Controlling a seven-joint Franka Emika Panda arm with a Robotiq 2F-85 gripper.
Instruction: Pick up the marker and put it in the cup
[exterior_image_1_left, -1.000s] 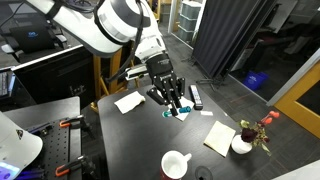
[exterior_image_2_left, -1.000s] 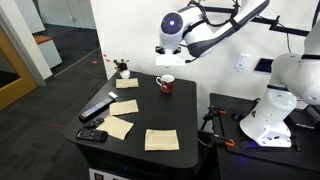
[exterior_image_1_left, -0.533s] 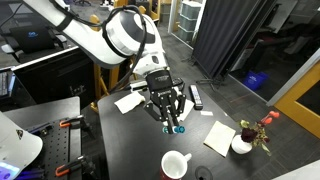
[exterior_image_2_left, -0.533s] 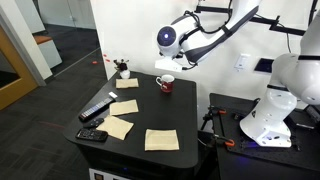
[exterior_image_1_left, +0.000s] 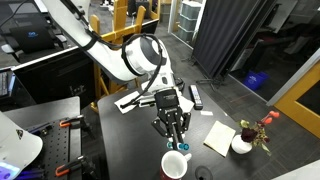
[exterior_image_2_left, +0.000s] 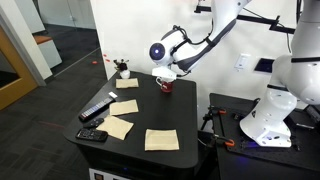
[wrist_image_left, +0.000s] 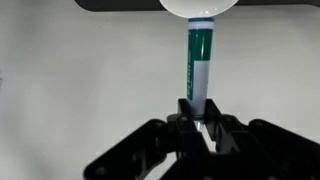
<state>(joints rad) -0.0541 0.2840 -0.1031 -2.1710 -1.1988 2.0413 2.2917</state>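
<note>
My gripper needs to move outward and down to bring the marker's far end over the cup's opening (exterior_image_1_left: 176, 160) (wrist_image_left: 199, 5), because that end only just reaches the cup's rim.
My gripper (exterior_image_1_left: 176, 136) is shut on the teal marker (wrist_image_left: 199, 62) and holds it level across the fingers. In the wrist view the marker's far end reaches the rim of the white cup (wrist_image_left: 200, 8) at the top edge. In an exterior view the cup (exterior_image_1_left: 175, 165) stands on the black table just below the gripper, and the marker's teal end (exterior_image_1_left: 182, 147) hangs right above its rim. In an exterior view the gripper (exterior_image_2_left: 165, 76) hovers over the cup (exterior_image_2_left: 166, 86) and partly hides it.
A small white vase with red flowers (exterior_image_1_left: 243, 143) stands at the table edge, beside a paper sheet (exterior_image_1_left: 219, 137). A black bar (exterior_image_1_left: 196, 96) and another sheet (exterior_image_1_left: 128, 101) lie further back. Several paper sheets (exterior_image_2_left: 122, 127) and dark devices (exterior_image_2_left: 97, 109) lie on the table (exterior_image_2_left: 140, 115).
The gripper has carried the marker from the back of the table towards the cup and now holds it over the cup's rim.
</note>
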